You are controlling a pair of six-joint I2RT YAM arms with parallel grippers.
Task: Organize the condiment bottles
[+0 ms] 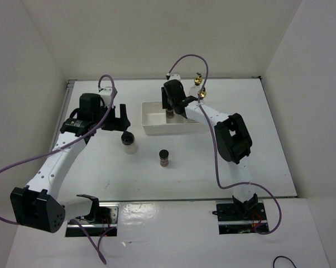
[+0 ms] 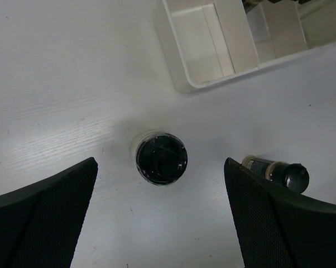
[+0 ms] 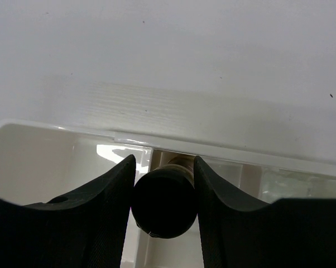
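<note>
My left gripper lowers onto the narrow top of the wider jar's black cap next and closes, since it stands below, between my open fingers.
My right gripper (image 1: 171, 109) (image 3: 164, 162) is shut on a small dark black-capped jar (image 1: 170, 115) (image 3: 165, 204), held upright inside the white tray (image 1: 152, 124) (image 3: 56, 127) near a divider. I cannot tell whether the jar touches the tray floor. My left gripper (image 1: 122, 115) (image 2: 161, 167) hangs open above the wider whitish black-capped jar (image 1: 129, 140) (image 2: 161, 158), which stands on the table between the fingers and below them. Another small dark jar (image 1: 164, 158) (image 2: 274, 170) stands alone mid-table. Two tall glass bottles with gold pourers (image 1: 197, 79) (image 1: 202, 93) stand behind the right arm.
The tray (image 2: 182, 67) has three compartments and lies toward the back of the table. White walls close in the table on the left, back and right. The right arm's forearm (image 1: 233, 137) reaches over the table's right half.
</note>
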